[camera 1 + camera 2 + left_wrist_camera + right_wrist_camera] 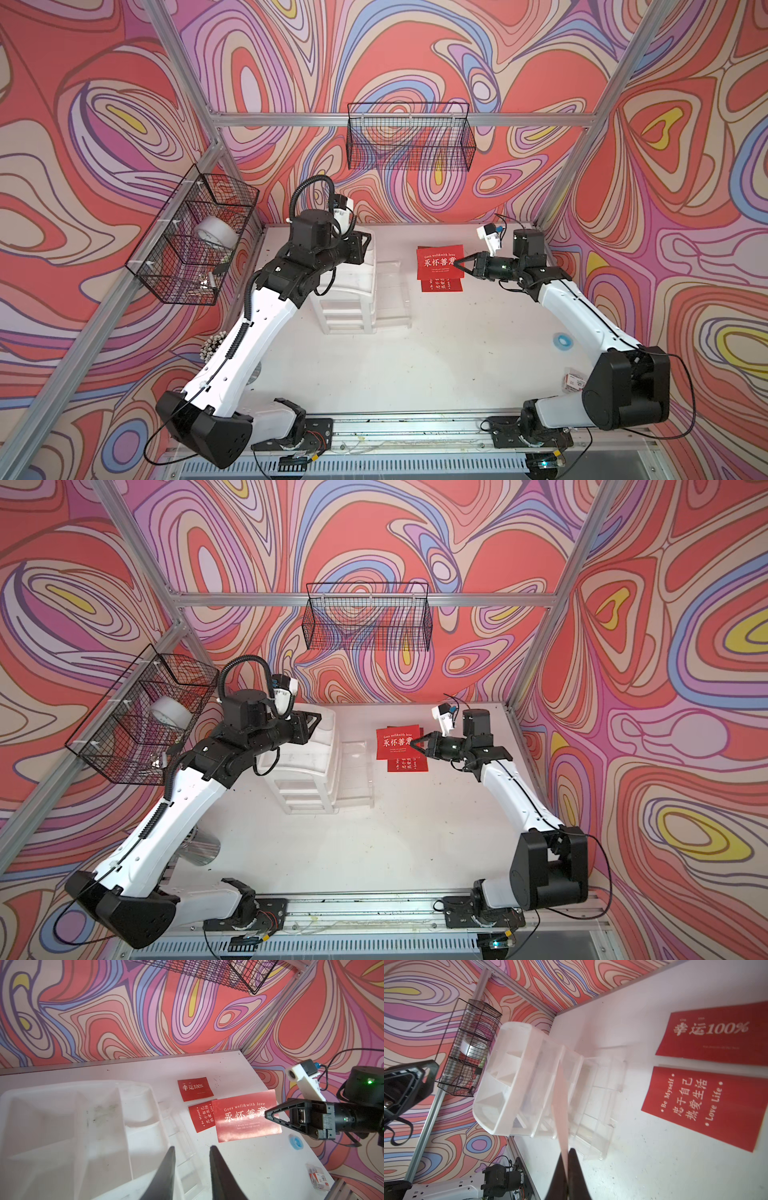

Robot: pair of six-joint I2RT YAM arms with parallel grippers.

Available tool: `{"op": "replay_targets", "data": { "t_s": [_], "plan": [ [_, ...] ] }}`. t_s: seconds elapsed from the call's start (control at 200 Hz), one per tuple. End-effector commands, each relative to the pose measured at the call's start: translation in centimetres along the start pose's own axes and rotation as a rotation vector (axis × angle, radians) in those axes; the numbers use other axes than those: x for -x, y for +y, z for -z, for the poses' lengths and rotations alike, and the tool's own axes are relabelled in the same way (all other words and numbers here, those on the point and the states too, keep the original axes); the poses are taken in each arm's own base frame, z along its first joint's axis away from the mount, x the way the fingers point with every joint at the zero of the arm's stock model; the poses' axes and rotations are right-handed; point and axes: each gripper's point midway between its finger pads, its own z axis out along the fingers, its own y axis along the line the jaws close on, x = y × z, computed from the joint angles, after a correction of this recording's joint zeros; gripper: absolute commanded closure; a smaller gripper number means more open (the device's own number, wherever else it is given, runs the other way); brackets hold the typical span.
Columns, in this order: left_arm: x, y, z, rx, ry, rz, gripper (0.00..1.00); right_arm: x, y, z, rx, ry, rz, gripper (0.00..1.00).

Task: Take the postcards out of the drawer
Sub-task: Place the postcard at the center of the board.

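Next, my right gripper moves back and down to the near side of the "Be Myself" card and releases the red postcard there, since that tabletop is bare.
My right gripper [457, 262] is shut on the edge of one red postcard [436, 262] and holds it flat above the table, to the right of the drawer. In the right wrist view that card [561, 1095] runs edge-on out of the gripper [568, 1152]. Two more postcards lie flat on the table under and behind it, one reading "100%" [195, 1088] and one "Be Myself" [202, 1118]. The clear drawer [392, 291] is pulled out of the white organizer [349, 291] and looks empty. My left gripper [192, 1147] hovers open over the organizer's top and the drawer, holding nothing.
A wire basket [409, 137] hangs on the back wall. Another basket [195, 237] on the left wall holds a tape roll. A blue tape ring [562, 340] and a small clear box with a red-and-white label [573, 380] lie near the right arm.
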Motion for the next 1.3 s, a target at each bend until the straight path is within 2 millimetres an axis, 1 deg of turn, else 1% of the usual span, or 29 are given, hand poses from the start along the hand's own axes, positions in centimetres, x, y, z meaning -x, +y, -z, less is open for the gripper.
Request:
{"op": "replay_targets", "data": {
  "t_s": [0.0,0.17,0.275,0.386,0.531,0.781,0.942,1.182,1.297],
  "plan": [
    [-1.2,1.2,0.6,0.024,0.034,0.028,0.7,-3.0,-2.4,0.0,-0.067,0.065,-0.039,0.96],
    [-1.6,2.7,2.1,0.061,0.028,0.039,0.69,-5.5,-4.9,-0.8,-0.109,0.101,-0.089,0.97],
    [-2.1,3.7,2.7,0.1,0.041,0.029,0.69,-6.4,-6.1,-1.2,-0.129,0.107,-0.111,0.96],
    [-2.9,5.2,3.1,0.153,0.06,0.034,0.69,-7.5,-7.6,-1.9,-0.148,0.117,-0.143,0.96],
    [-3.4,6.3,3.4,0.164,0.059,0.063,0.68,-8.4,-9.2,-3.0,-0.152,0.125,-0.176,0.96],
    [-3.6,6.7,3.4,0.171,0.067,0.068,0.68,-8.8,-11.2,-3.9,-0.186,0.118,-0.204,0.96],
    [-3.4,6.9,3.6,0.18,0.066,0.063,0.68,-9.3,-12.1,-4.2,-0.209,0.136,-0.215,0.88],
    [-3.7,7.0,3.6,0.181,0.071,0.066,0.67,-9.9,-12.8,-4.4,-0.226,0.157,-0.228,0.72],
    [-3.8,7.1,3.6,0.183,0.072,0.068,0.67,-10.2,-13.2,-4.2,-0.254,0.166,-0.23,0.68]
  ]
}}
